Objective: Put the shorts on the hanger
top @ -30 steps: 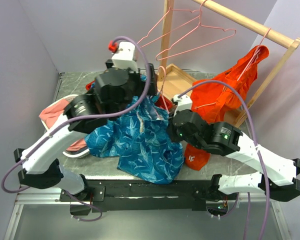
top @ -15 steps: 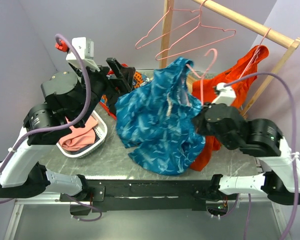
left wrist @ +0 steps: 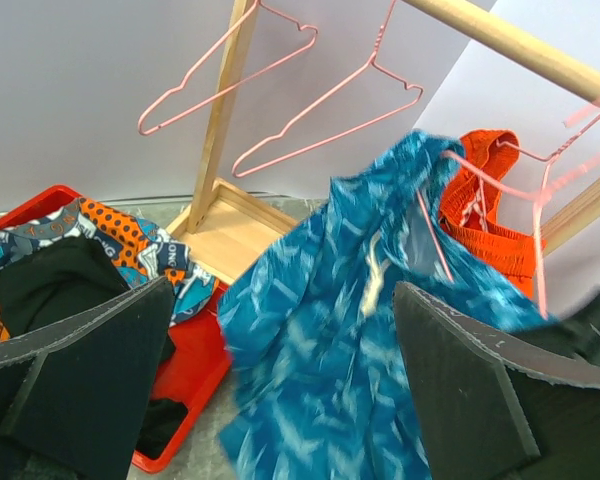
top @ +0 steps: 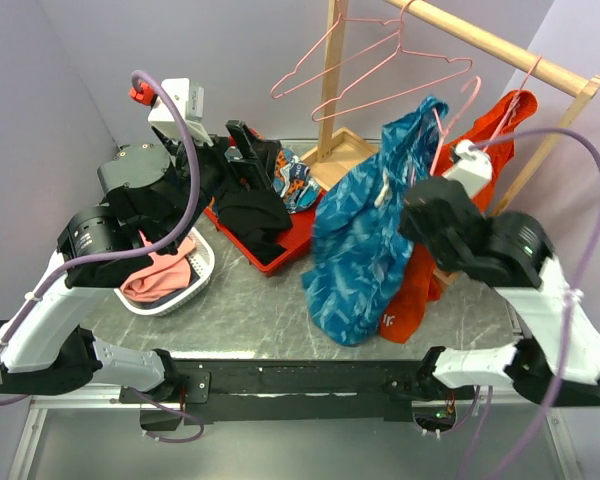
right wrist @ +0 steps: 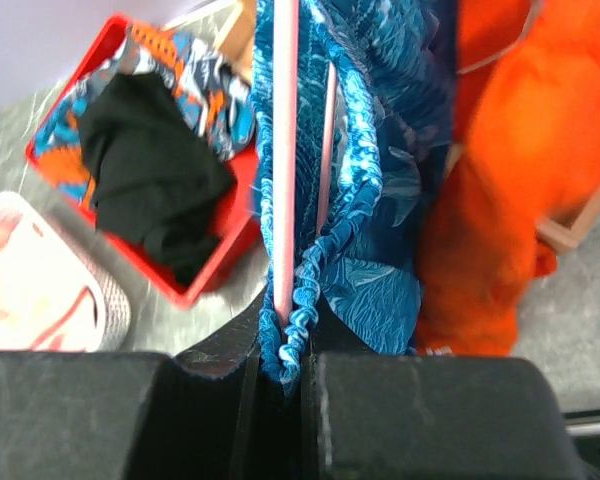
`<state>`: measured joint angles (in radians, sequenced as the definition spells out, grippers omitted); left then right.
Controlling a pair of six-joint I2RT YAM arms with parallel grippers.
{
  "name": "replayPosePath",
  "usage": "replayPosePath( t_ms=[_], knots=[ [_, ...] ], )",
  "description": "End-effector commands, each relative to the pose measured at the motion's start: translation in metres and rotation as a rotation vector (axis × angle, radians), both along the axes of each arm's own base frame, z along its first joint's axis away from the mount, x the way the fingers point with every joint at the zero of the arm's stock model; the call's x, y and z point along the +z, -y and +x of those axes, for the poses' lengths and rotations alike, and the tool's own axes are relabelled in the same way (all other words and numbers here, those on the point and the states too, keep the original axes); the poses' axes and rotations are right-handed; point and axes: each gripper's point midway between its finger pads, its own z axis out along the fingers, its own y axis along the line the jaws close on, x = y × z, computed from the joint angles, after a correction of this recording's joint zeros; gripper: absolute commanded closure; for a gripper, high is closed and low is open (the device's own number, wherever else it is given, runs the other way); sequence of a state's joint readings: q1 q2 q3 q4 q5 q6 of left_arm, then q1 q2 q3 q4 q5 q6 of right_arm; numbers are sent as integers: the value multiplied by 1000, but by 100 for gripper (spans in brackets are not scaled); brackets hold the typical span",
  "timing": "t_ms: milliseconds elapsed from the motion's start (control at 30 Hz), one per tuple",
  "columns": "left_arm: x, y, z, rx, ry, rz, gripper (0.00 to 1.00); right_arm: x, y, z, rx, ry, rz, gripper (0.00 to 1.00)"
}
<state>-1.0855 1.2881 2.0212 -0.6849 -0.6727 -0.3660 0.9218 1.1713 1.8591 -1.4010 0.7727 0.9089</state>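
The wooden bar lies outward, so I will carry the hanger outward with my right gripper next. I will put its hook over the bar (top: 498,44) beside the orange garment.
The teal-blue shorts (top: 365,235) hang in the air from a pink wire hanger (top: 445,125), just left of the orange garment. My right gripper (top: 425,200) is shut on the shorts' gathered waistband and the hanger wire together, as the right wrist view shows (right wrist: 285,345). There the hanger (right wrist: 285,150) runs up through the shorts (right wrist: 380,180). My left gripper (top: 252,150) is open and empty over the red tray, apart from the shorts. Its view (left wrist: 280,300) shows the shorts (left wrist: 350,340) and the hanger (left wrist: 435,235) ahead.
A wooden rail (top: 500,45) carries two bare pink hangers (top: 380,60) and an orange garment (top: 480,150) on another. A red tray (top: 280,255) holds black and multicolour cloth (top: 295,180). A white basket (top: 195,285) with pink cloth sits at the left.
My right gripper has lifted the shorts and hanger up and to the right, toward the rail. My left gripper has let go of the shorts and drawn back to the left.
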Motion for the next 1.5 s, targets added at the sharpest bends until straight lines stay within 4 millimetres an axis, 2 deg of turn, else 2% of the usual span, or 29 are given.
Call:
replayPosePath(
  t_ms=[0,233,367,533,633,1100,1467],
  knots=[
    [3,4,-4,-30,1,-31,4,22,7,28,-147,76,-58,100],
    [-2,5,-5,-42,-8,-1,4,23,4,68,-290,91,-136,100],
    [-5,4,-4,-32,-9,21,4,35,11,84,-362,123,-131,100],
    [-7,0,-1,-7,-5,46,4,39,21,104,-424,134,-135,100],
    [-8,-1,0,1,-6,54,4,41,19,112,-423,144,-121,100],
    [-10,2,6,23,-3,93,3,58,32,149,-452,176,-103,100],
    [-14,3,8,30,1,108,3,57,48,169,-480,170,-90,100]
  ],
)
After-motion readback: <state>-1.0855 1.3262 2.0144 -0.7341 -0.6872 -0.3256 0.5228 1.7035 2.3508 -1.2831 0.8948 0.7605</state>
